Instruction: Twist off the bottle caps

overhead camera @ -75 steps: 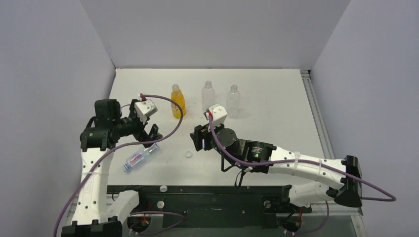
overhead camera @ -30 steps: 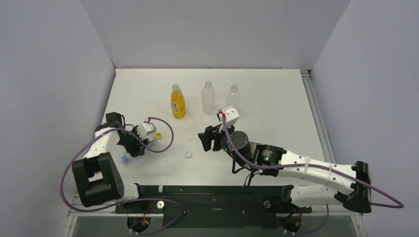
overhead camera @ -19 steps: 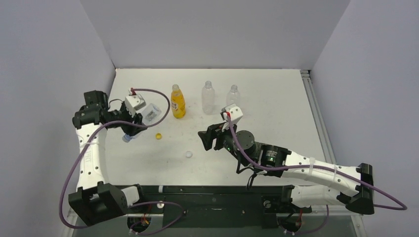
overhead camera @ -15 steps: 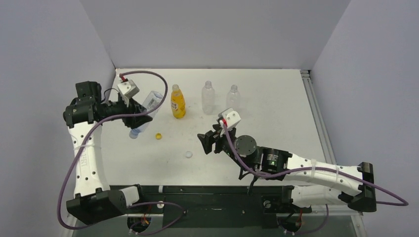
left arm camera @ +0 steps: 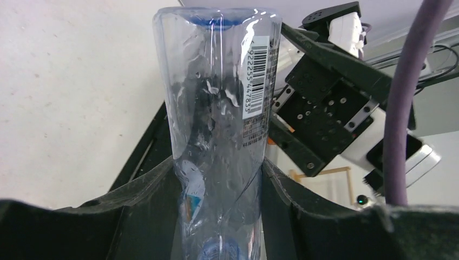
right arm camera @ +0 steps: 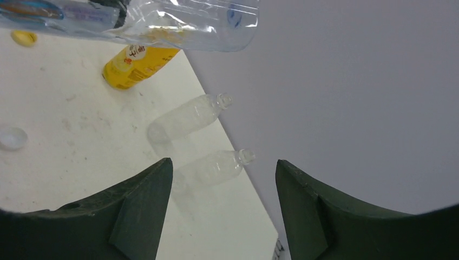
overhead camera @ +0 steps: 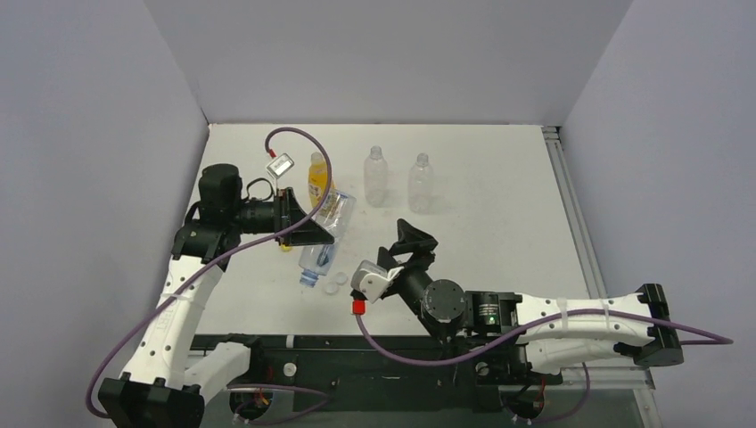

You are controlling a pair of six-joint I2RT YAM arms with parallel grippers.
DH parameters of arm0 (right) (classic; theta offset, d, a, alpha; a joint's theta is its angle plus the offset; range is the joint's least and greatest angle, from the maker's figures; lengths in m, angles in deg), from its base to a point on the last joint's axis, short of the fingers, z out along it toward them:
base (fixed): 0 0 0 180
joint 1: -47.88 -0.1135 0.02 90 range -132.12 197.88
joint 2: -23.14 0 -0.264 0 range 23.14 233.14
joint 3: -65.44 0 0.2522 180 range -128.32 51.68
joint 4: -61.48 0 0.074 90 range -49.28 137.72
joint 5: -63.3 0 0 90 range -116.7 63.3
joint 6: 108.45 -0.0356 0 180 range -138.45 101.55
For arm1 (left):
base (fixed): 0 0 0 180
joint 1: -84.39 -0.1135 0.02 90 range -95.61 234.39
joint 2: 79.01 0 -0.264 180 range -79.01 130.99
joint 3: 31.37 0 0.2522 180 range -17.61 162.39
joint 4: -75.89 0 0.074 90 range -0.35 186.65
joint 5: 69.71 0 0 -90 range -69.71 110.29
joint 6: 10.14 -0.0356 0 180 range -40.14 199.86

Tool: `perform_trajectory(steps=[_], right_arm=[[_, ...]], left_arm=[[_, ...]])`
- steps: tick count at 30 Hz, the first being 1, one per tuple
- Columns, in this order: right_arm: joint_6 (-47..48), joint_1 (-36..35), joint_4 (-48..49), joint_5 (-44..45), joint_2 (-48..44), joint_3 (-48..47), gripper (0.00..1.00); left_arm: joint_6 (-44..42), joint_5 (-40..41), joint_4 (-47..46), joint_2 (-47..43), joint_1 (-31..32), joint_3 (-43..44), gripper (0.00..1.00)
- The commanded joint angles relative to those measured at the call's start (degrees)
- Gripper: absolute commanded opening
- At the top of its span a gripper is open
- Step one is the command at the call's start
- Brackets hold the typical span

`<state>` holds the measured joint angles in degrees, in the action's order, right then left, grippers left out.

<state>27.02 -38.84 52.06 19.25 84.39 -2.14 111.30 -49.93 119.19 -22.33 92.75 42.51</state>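
Note:
The clear bottle still hangs in midair, so my left gripper should turn downward next, then lower and release it on the tabletop beside the loose caps.
My left gripper is shut on the short clear bottle with the bluish label, holding it tilted above the table. Its blue cap points down toward the near edge. In the left wrist view the bottle is squeezed between both fingers, with the cap at the bottom. My right gripper stands open and empty just right of it, and in its own view the held bottle crosses the top. The yellow bottle and two clear bottles stand uncapped at the back.
A loose white cap lies on the table under the held bottle, also seen as the white cap. A yellow cap lies further left. The grey side walls close in the table.
My left arm lifted the labelled bottle off the table at the left and carried it toward the middle. My right arm drew back, turned over, and its jaws opened wider.

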Motion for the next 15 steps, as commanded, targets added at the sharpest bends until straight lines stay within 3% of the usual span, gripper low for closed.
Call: perform_trajectory(steps=[1, 6, 10, 15], right_arm=[[9.35, -0.55, 1.3, -1.23, -2.23, 3.07, 0.65], [15.91, -1.44, 6.3, -3.0, -0.81, 6.82, 0.64], [13.99, -1.44, 10.04, -4.48, -0.05, 5.99, 0.64], [3.95, -1.98, 12.85, -5.69, 0.38, 5.28, 0.64]], left_arm=[[5.37, -0.05, -0.24, 2.04, 2.31, 0.62, 0.32], [2.24, -1.05, 4.25, 4.22, 3.24, -0.27, 0.31], [-3.51, 1.56, 8.57, 4.95, 3.28, 2.44, 0.3], [4.96, 2.92, -4.21, 3.51, 3.0, 0.67, 0.31]])
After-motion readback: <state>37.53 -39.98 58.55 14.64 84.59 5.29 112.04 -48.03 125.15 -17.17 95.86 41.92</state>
